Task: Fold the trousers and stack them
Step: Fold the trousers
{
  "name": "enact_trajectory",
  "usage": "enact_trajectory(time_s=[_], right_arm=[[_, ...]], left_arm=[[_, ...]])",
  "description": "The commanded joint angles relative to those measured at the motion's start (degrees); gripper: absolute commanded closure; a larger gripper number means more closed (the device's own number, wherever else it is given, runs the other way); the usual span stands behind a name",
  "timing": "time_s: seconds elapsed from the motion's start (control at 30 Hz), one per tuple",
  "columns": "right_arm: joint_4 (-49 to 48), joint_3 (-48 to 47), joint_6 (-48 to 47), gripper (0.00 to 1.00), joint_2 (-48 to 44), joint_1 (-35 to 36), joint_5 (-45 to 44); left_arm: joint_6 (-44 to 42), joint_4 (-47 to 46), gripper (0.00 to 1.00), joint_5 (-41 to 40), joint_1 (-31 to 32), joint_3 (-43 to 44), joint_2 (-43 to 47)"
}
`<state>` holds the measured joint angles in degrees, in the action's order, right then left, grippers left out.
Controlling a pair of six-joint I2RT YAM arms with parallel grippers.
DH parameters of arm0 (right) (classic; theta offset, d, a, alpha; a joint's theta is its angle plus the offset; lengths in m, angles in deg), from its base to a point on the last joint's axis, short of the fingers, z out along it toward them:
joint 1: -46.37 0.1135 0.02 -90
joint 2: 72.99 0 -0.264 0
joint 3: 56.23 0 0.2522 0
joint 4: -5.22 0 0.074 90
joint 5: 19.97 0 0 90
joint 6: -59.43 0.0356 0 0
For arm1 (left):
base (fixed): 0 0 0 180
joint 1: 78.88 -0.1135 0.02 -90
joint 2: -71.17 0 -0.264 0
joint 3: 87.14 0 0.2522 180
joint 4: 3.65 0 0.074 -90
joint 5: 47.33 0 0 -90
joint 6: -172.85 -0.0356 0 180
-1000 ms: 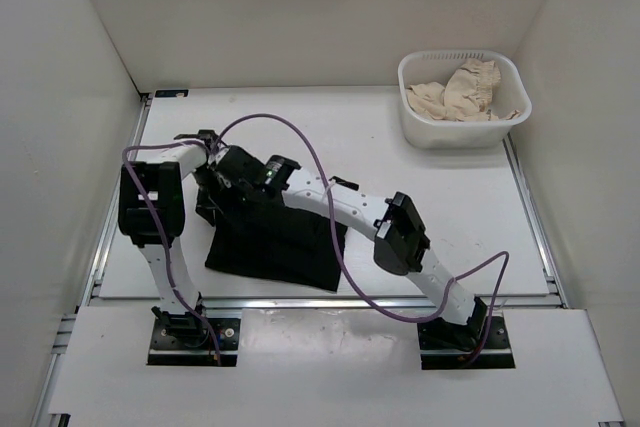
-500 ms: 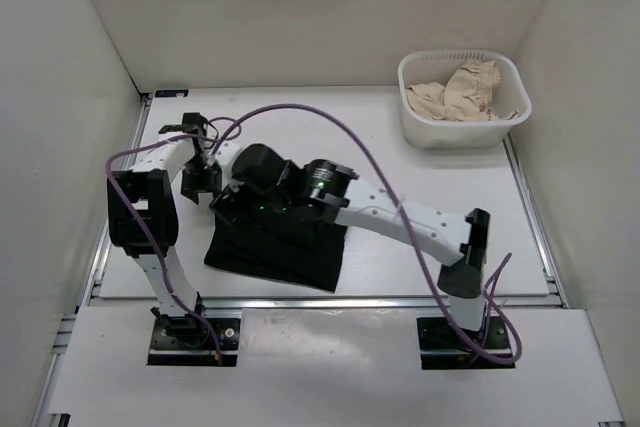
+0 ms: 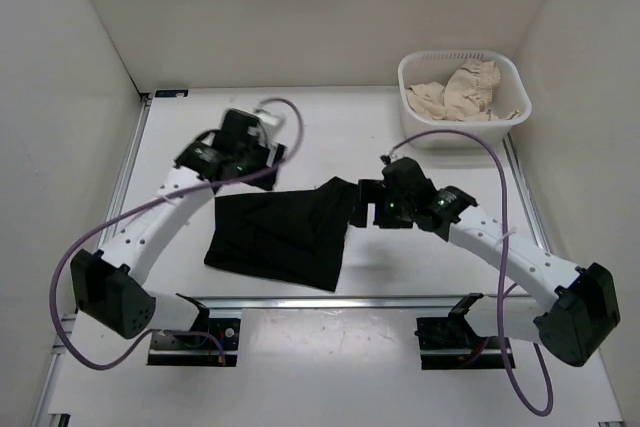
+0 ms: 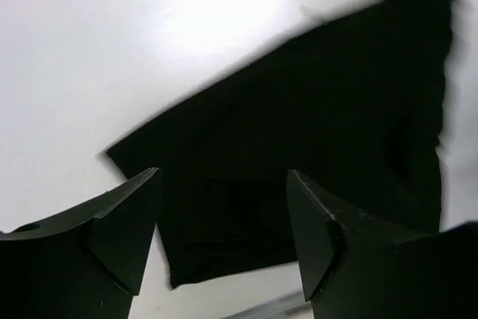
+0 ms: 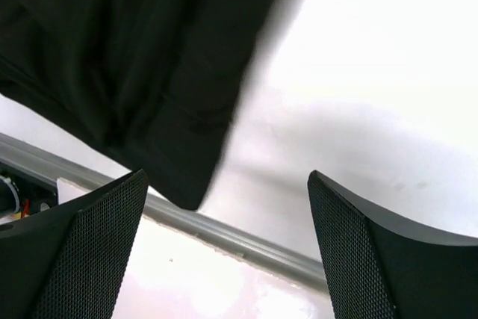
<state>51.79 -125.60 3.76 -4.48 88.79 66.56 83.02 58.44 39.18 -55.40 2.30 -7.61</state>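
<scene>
The robot will next move its left gripper down and back across the trousers (image 3: pixel 278 232), onto their bunched fold on the side by its right gripper.
The black trousers (image 3: pixel 278 232) lie folded in a flat, roughly square bundle on the white table, near the front edge. They also show in the left wrist view (image 4: pixel 314 125) and the right wrist view (image 5: pixel 134 50). My left gripper (image 3: pixel 268 155) hovers above the bundle's far left side, open and empty (image 4: pixel 224 177). My right gripper (image 3: pixel 357 203) is just off the bundle's far right corner, open and empty (image 5: pixel 226 177), over bare table.
A white basket (image 3: pixel 510 107) stands at the back right with a beige cloth (image 3: pixel 460 90) in it. A metal rail (image 3: pixel 400 299) runs along the table's front edge. White walls close in the left, back and right sides.
Both grippers have lifted off the trousers and drawn apart, the left arm swinging up and back, the right arm moving right. The folded bundle stays flat on the table.
</scene>
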Motion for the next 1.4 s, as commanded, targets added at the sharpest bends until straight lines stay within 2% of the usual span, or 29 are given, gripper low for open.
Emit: enact_trajectory(time_s=[0.0,0.03,0.13,0.33,0.43,0.53,0.7,0.73,0.8,0.83,0.97,1.07,1.23,1.3,1.33,1.37], right_arm=[[-11.6,6.6,9.0,0.08,-1.4,-1.2,7.5],[-12.3,7.8,9.7,0.08,-1.4,-1.8,7.5],[-14.3,11.7,12.8,0.08,-2.5,-3.0,7.0],[-17.1,18.6,17.4,0.08,-5.9,-5.1,7.0],[-18.8,20.8,18.8,0.08,-6.5,-5.1,7.7],[-20.2,21.5,19.5,0.08,-6.5,-4.5,8.2],[-23.5,22.0,13.8,0.07,-3.6,-1.9,13.6],[-24.3,22.0,13.0,0.07,-2.7,-0.9,15.1],[-26.7,22.0,11.9,0.06,0.6,1.0,18.7],[-27.3,20.7,11.3,0.06,2.0,1.6,19.5],[-24.0,14.1,8.0,0.05,12.6,3.7,20.2],[-25.3,10.8,7.2,0.05,18.2,3.7,20.7],[-28.7,8.2,7.9,0.06,23.6,3.7,20.8],[-30.6,8.2,9.7,0.13,25.3,3.7,21.5],[-31.2,8.2,9.7,0.25,27.3,3.7,22.2],[-31.2,7.5,10.3,0.3,28.2,3.7,22.8]], left_arm=[[-0.2,2.2,0.2,0.3,10.8,-5.7,-2.5],[-0.2,2.2,0.2,-1.4,16.4,-7.5,-3.5],[-0.2,0.7,0.19,-2.8,23.1,-8.1,-6.4],[-0.2,0.1,0.16,-1.4,29.5,-8.6,-9.3],[-0.2,-2.0,0.16,-4.0,30.0,-9.1,-11.7],[-0.2,-4.5,0.21,-6.4,30.0,-9.8,-12.5],[-0.2,-5.2,0.47,-9.2,28.9,-7.3,-15.4],[-0.2,-5.2,0.63,-9.8,28.9,-7.3,-15.4],[-0.2,-5.2,0.84,-10.9,27.0,-5.5,-15.4],[-0.2,-5.2,0.86,-10.9,26.4,-4.8,-15.4],[-0.2,0.0,0.86,-10.1,22.2,2.6,-14.3],[-0.2,6.3,0.86,-8.4,16.7,9.4,-13.8],[-0.2,11.2,0.86,-4.5,2.7,14.3,-16.3],[-0.2,12.5,0.86,-3.5,-0.4,14.3,-18.8],[-0.2,12.5,0.86,-2.9,-2.8,14.3,-19.6],[-0.2,12.5,0.86,-2.3,-3.9,14.3,-20.5]])
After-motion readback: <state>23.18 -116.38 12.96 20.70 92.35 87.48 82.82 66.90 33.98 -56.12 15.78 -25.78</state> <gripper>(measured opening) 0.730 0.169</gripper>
